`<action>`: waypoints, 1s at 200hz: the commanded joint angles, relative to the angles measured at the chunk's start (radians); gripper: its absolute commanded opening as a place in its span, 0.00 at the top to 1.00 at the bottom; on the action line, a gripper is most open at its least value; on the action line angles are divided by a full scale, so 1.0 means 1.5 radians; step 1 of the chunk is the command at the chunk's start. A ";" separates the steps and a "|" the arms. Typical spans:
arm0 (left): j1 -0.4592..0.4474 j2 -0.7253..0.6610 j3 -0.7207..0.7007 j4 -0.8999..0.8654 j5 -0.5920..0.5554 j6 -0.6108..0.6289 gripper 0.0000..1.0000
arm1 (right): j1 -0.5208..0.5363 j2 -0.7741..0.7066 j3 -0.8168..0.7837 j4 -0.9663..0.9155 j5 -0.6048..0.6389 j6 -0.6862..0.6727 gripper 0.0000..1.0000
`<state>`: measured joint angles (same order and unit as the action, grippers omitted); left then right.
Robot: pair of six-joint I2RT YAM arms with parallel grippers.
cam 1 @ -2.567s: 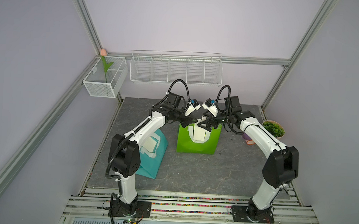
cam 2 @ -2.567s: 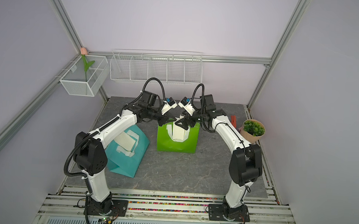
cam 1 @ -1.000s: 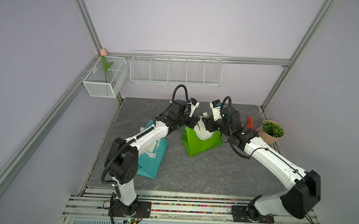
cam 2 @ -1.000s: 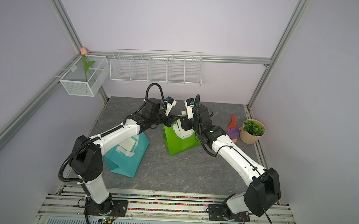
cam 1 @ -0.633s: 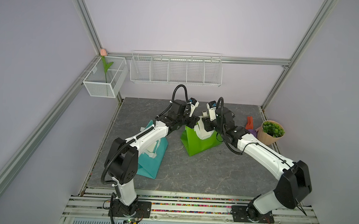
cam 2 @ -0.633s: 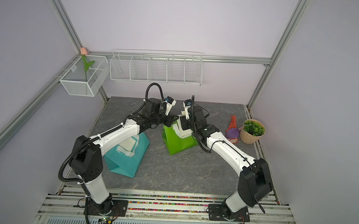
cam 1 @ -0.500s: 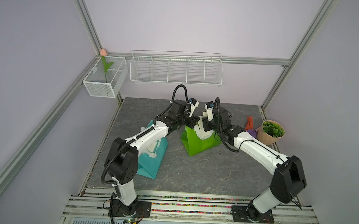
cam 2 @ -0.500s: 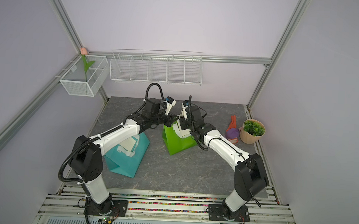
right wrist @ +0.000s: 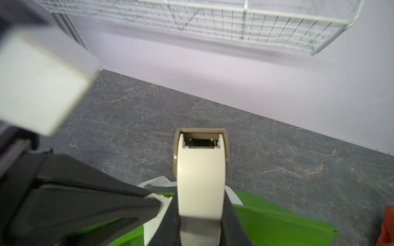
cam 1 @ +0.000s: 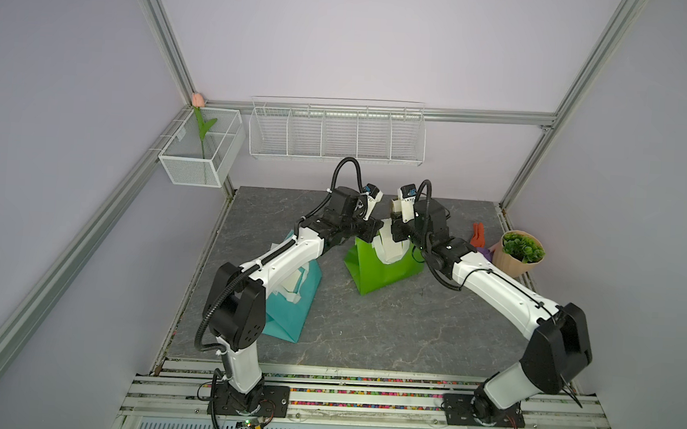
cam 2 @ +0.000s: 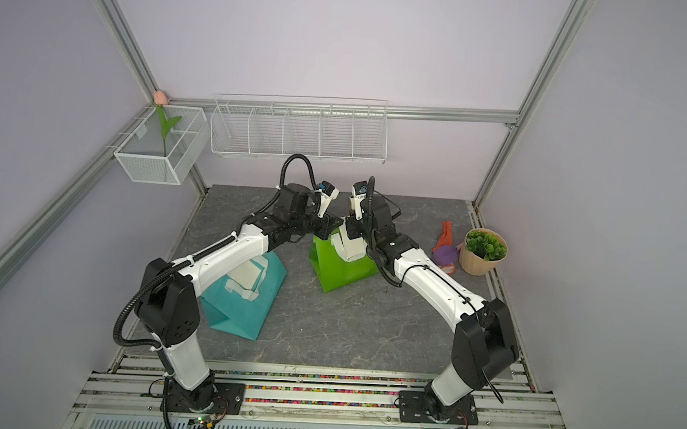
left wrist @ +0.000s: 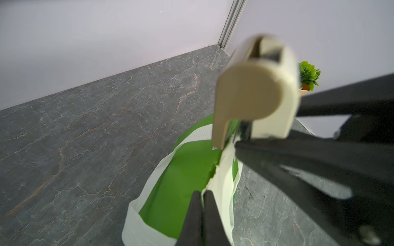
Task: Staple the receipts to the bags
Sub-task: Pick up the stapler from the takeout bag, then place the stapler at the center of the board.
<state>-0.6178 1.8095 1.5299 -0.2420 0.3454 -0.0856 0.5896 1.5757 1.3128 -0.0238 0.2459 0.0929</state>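
I should next move the white stapler in my right gripper back off the green bag and down, and release it on the tabletop between the bag and the pot, because that spot is bare.
The bright green bag (cam 1: 379, 269) (cam 2: 338, 272) stands mid-table, turned at an angle, with a cream receipt (cam 1: 388, 249) (left wrist: 221, 183) against its upper face. My left gripper (cam 1: 373, 229) (left wrist: 202, 193) is shut on the receipt at the bag's top edge. My right gripper (cam 1: 393, 235) (right wrist: 201, 213) is shut on the white stapler (right wrist: 201, 181) (left wrist: 255, 93), whose nose sits over that same edge, right beside the left fingers. The teal bag (cam 1: 291, 306) (cam 2: 238, 303) stands at the left under my left arm, a receipt (cam 2: 246, 273) on its face.
A beige plant pot (cam 1: 515, 258) stands at the right edge, with an orange and purple object (cam 2: 444, 246) beside it. A wire rack (cam 1: 336, 133) hangs on the back wall, and a wire basket with a tulip (cam 1: 202, 149) hangs in the left corner.
The green bag has barely moved since the oldest frames. Over the last second my right arm brought the stapler in to the bag's top edge and its jaws narrowed. The left gripper held still.
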 commanded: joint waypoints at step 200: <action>-0.002 -0.387 -0.269 -0.155 -0.160 -0.199 0.01 | -0.182 -0.178 -0.265 -0.501 -0.032 0.180 0.71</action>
<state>-0.6056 1.2984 1.2457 -0.3843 0.1947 -0.3080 0.3389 1.2667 0.9344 -0.7731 0.2646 0.3679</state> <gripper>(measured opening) 0.986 0.266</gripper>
